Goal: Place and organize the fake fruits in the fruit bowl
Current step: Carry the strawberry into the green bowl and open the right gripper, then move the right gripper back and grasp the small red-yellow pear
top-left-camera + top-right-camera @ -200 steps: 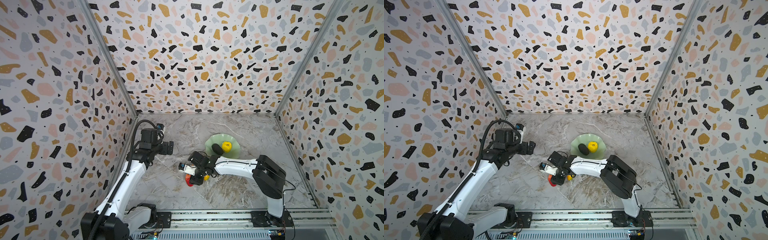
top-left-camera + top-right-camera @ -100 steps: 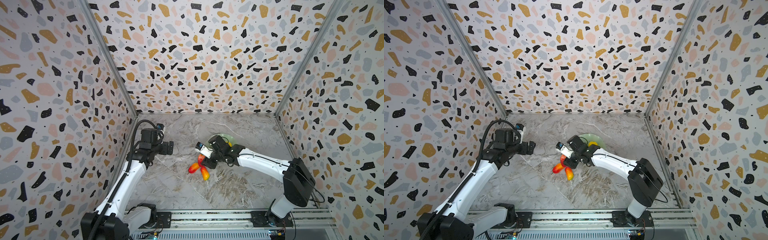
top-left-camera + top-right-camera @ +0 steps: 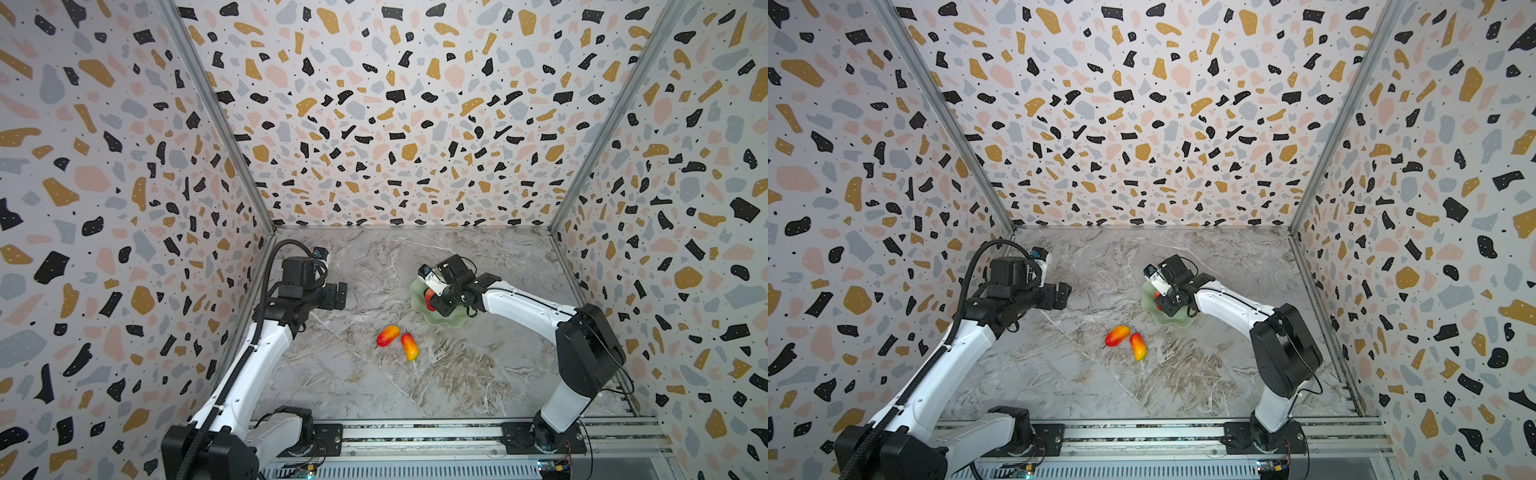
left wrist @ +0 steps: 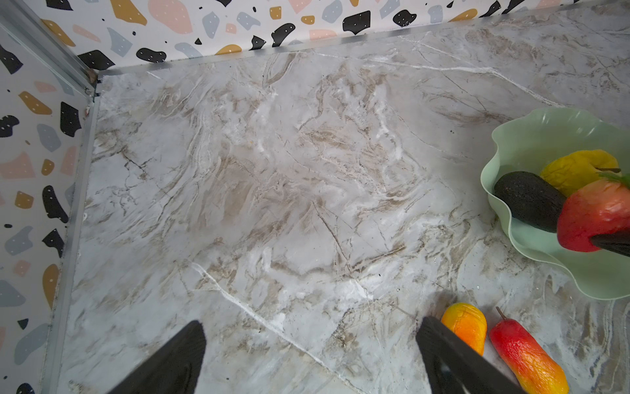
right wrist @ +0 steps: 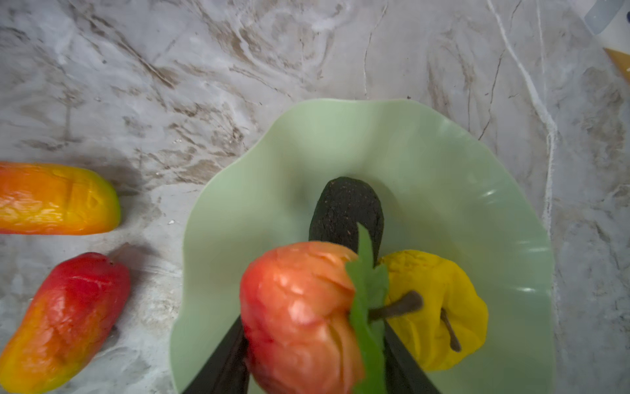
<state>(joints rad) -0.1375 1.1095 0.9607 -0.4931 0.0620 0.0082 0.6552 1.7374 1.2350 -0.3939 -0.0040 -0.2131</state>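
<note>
The red tomato (image 5: pixel 296 314) comes next: my right gripper lowers to the bowl's bare side (image 5: pixel 220 308) below it, by the elongated fruits, and releases it clear of the yellow fruit.
My right gripper (image 5: pixel 312 327) is shut on a red tomato (image 5: pixel 296 314) with a green cap, held just above the pale green fruit bowl (image 5: pixel 306 136). In the bowl lie a dark oval fruit (image 5: pixel 346 211) and a yellow fruit (image 5: pixel 439 307). Two elongated red-to-yellow fruits (image 3: pixel 388 335) (image 3: pixel 409 346) lie side by side on the marble, in front and to the left of the bowl (image 3: pixel 440 320). My left gripper (image 4: pixel 308 331) hovers open over bare marble at the left, with nothing between its fingers.
Speckled walls close in the marble floor on three sides. A metal rail (image 3: pixel 415 436) carrying both arm bases runs along the front edge. The right arm's elbow (image 3: pixel 586 353) stands at the right front.
The right gripper has lifted the tomato away from the two elongated fruits and carried it back and right to above the bowl. The left arm has stayed still.
</note>
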